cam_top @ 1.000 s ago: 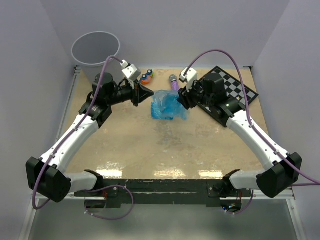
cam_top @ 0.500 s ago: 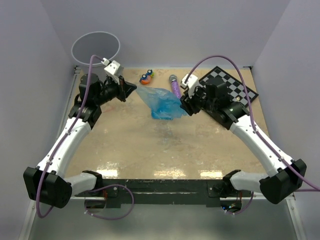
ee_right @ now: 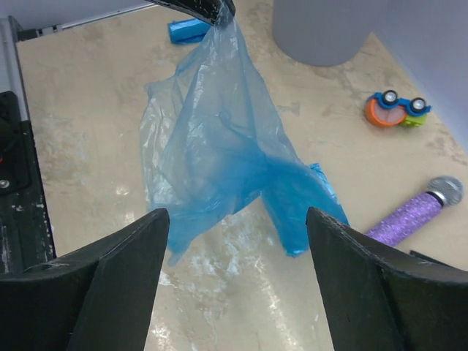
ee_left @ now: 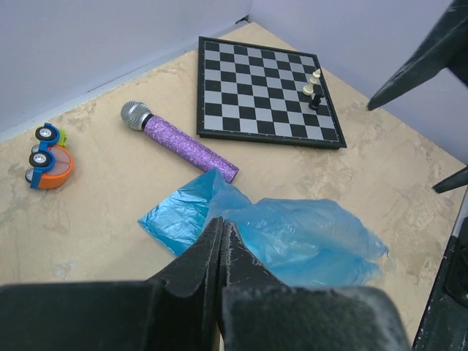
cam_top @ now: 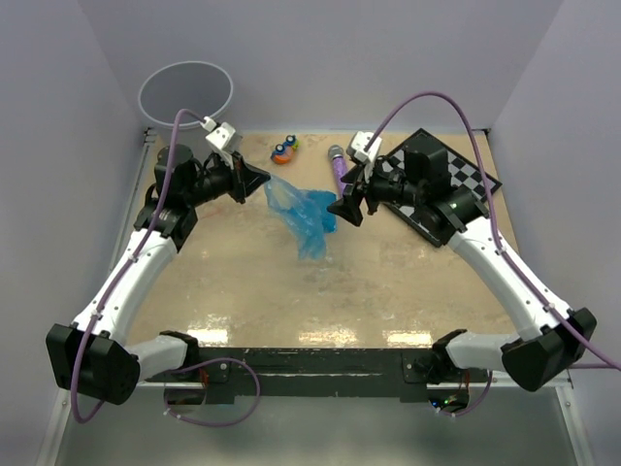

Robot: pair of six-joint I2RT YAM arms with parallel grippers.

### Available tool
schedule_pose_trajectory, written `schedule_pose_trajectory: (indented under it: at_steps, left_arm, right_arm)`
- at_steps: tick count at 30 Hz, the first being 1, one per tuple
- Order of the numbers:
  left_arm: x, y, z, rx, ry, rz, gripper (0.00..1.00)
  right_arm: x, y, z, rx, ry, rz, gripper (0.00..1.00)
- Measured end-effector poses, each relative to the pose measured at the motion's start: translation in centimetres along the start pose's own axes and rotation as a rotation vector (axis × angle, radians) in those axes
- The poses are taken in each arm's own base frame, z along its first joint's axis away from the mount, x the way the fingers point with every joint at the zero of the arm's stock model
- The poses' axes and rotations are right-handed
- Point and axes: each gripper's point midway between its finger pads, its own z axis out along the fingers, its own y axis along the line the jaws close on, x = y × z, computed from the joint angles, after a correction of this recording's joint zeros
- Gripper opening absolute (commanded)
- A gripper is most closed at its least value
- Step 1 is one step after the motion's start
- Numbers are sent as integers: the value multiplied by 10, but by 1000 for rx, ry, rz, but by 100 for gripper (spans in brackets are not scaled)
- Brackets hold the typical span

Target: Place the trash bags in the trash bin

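Note:
The trash bag [cam_top: 306, 218] hangs just beyond the open fingers of my right gripper. Next, it should slide to the left in the top view and close on the gathered fold of the trash bag.
A floppy sheet of blue trash bag [cam_top: 306, 218] hangs from my left gripper [cam_top: 262, 179], which is shut on its top corner; its lower part rests on the table. In the left wrist view the jaws [ee_left: 221, 225] are closed with the bag [ee_left: 307, 238] spread below. My right gripper [cam_top: 346, 207] is open, just right of the bag and apart from it. In the right wrist view the bag [ee_right: 219, 146] hangs ahead of the open gripper [ee_right: 238, 212]. A short blue roll [ee_right: 189, 31] lies farther off. The grey trash bin [cam_top: 184, 94] stands at the back left, behind my left arm.
A purple glittery microphone [cam_top: 338, 163] lies just behind the bag, beside a small orange and blue toy car [cam_top: 283, 150]. A chessboard [cam_top: 456, 175] with a few pieces lies at the back right under my right arm. Walls enclose the table on three sides.
My right gripper has let go of the bag, opened and drawn back up and left. The bag, stretched between both grippers before, now droops from the left gripper alone.

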Motion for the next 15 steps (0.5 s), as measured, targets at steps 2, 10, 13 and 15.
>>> schedule_pose_trajectory:
  at_steps: [2,10,13,15]
  left_arm:
    - [0,-1,0,5,-1,-3,0]
    - [-3,-4,-3,9,-8,0,0]
    - [-4,-5,-4,13,-11,2,0]
    - [-5,-6,-4,16,-13,4,0]
  right_arm:
    - [2,1,11,-33,1,20,84]
    - [10,37,49,-162,32,50,83]
    - [3,40,56,-143,14,53,76]
    - [0,31,61,-98,7,62,70]
